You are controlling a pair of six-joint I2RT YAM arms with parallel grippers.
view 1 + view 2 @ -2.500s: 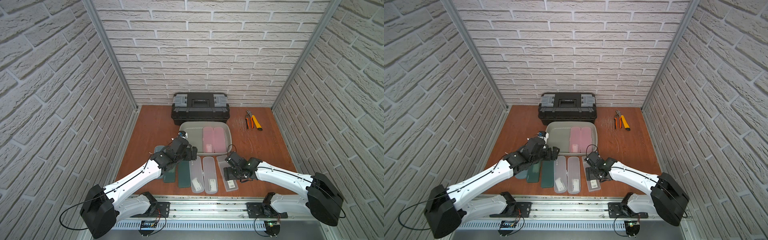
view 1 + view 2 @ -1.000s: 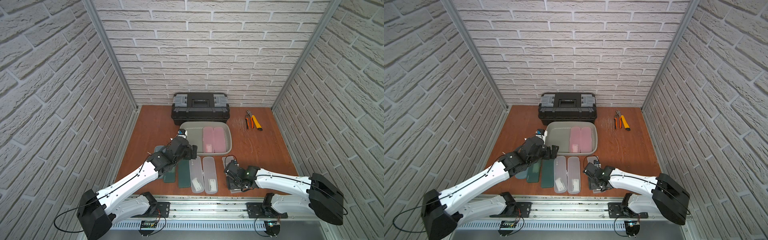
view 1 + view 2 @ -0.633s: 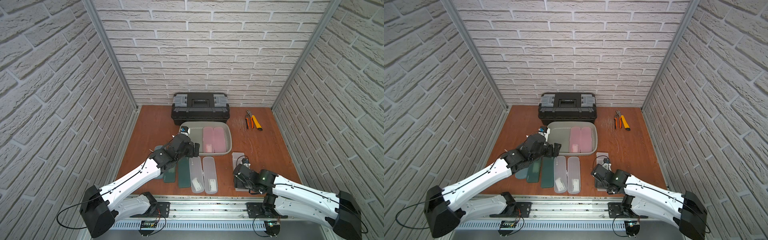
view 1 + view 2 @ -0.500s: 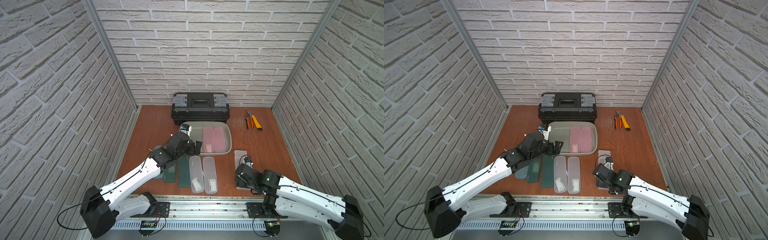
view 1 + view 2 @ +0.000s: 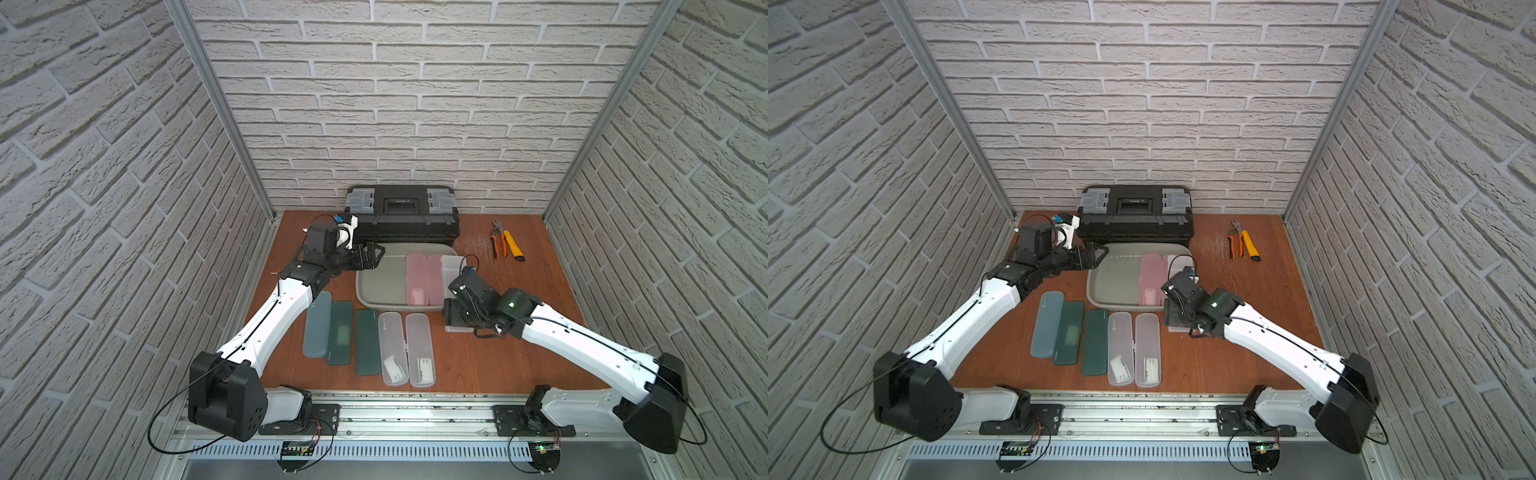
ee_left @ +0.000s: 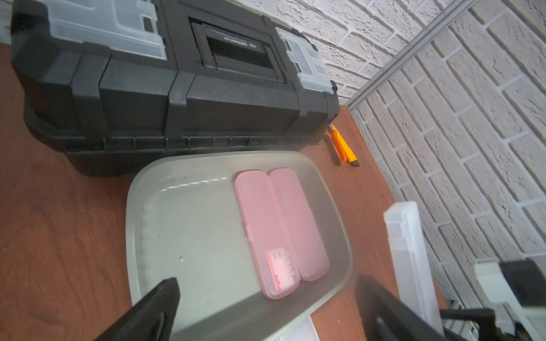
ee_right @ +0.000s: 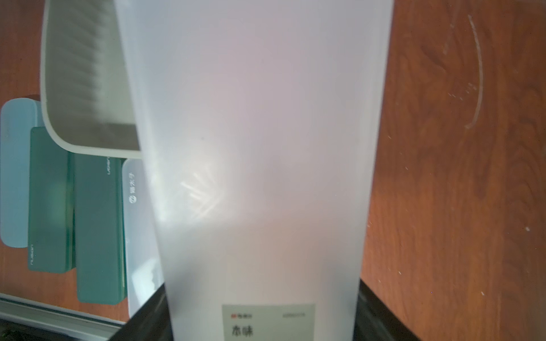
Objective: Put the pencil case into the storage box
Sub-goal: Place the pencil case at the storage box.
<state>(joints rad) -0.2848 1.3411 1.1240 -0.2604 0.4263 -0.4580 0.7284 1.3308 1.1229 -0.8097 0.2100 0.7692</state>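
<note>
My right gripper moves outward across the pink cases next, lowers there and releases the frosted case, since the box's bottom lies bare beside them.
The storage box (image 5: 376, 286) is a shallow grey-green tub in the middle of the table, seen in both top views, with two pink cases (image 5: 424, 276) inside. My right gripper (image 5: 457, 318) is shut on one end of a frosted clear pencil case (image 7: 260, 147). The case is lifted, and its far end (image 5: 451, 266) reaches over the box's right rim. My left gripper (image 5: 372, 257) hovers open and empty above the box's far left corner (image 6: 139, 189). In the left wrist view the frosted case (image 6: 404, 236) rises beside the box.
Several flat cases (image 5: 368, 345), blue-grey, dark green and clear, lie in a row in front of the box. A black toolbox (image 5: 401, 218) stands right behind the box. Pliers and a yellow cutter (image 5: 505, 245) lie at the back right.
My right gripper has carried the frosted case from the front right of the table up to the box's right side. My left gripper has swung further back, to the box's far left corner.
</note>
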